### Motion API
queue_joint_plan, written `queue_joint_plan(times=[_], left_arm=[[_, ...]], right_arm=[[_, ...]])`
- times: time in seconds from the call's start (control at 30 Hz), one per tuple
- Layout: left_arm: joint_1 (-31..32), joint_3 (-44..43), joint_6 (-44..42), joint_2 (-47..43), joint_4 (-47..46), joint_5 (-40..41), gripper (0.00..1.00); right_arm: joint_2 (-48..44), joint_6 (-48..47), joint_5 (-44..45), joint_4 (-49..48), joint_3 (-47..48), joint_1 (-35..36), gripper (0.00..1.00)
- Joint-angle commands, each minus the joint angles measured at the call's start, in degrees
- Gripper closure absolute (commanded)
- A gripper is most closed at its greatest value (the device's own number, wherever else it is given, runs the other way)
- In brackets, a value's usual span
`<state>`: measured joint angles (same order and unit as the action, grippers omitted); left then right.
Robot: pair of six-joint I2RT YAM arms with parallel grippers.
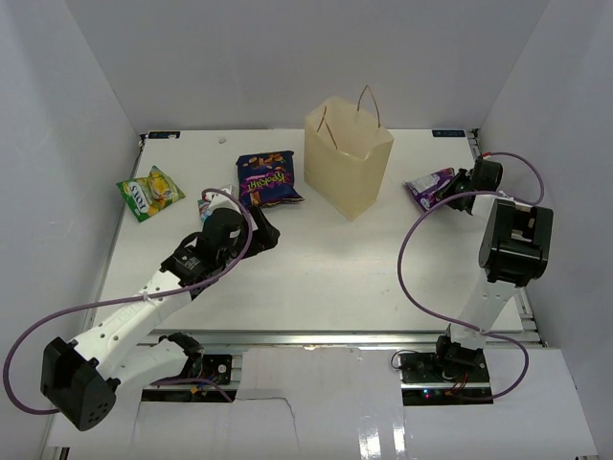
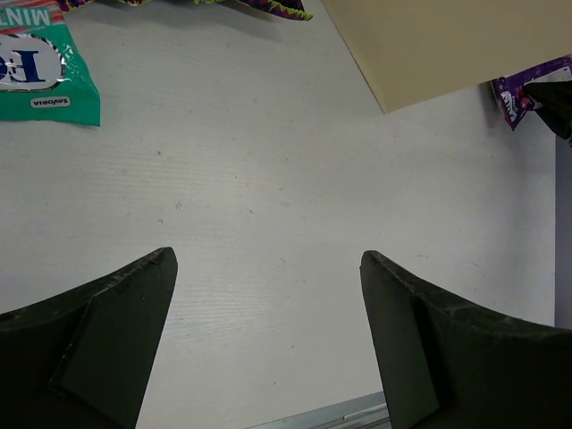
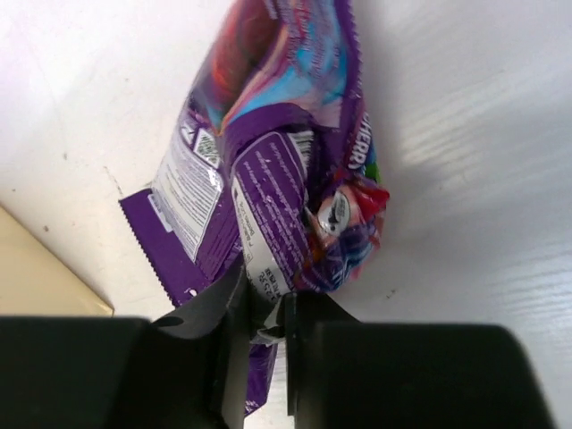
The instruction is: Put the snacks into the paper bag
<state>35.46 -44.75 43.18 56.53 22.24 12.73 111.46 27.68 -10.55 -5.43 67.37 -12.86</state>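
Note:
The paper bag's rim stands high, so my right gripper will next carry the packet up, then to the left in the top view, over the paper bag's opening, and then release it.
The tan paper bag stands upright at the back centre, its side also in the left wrist view. To its right lies a purple snack packet, and my right gripper is shut on that packet's edge. In the right wrist view the crumpled purple packet is pinched between the jaws of the right gripper. My left gripper hangs open over bare table, holding nothing. Left of the paper bag lie a dark blue chip bag, a teal packet and a green-yellow packet.
White walls close in the table on the left, back and right. The teal packet sits at the upper left of the left wrist view. The purple packet shows past the bag's corner there. A corner of the paper bag lies left of the right gripper.

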Motion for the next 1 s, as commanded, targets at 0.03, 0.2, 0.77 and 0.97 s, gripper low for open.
queue_joint_plan(times=[0.03,0.2,0.77,0.97], left_arm=[[-0.1,-2.8,0.4,0.9,-0.3,-0.2,0.06],[-0.1,-2.4,0.2,0.4,-0.5,0.1,0.05],[-0.1,-1.5,-2.1,-0.5,-2.8,-0.3,0.05],[-0.1,-0.9,-1.4,-1.9,-2.9,-1.0,0.05]], right_arm=[[-1.9,-2.8,-4.8,-7.0,-2.9,-1.3,0.92],[-11.7,-9.8,-14.5,-11.3,-6.7,-2.3,0.92],[-32.9,-31.2,-22.2,-12.2,12.8,8.4,0.92],[-29.1,-42.4,-11.7,-8.5,22.7,21.5,0.92]])
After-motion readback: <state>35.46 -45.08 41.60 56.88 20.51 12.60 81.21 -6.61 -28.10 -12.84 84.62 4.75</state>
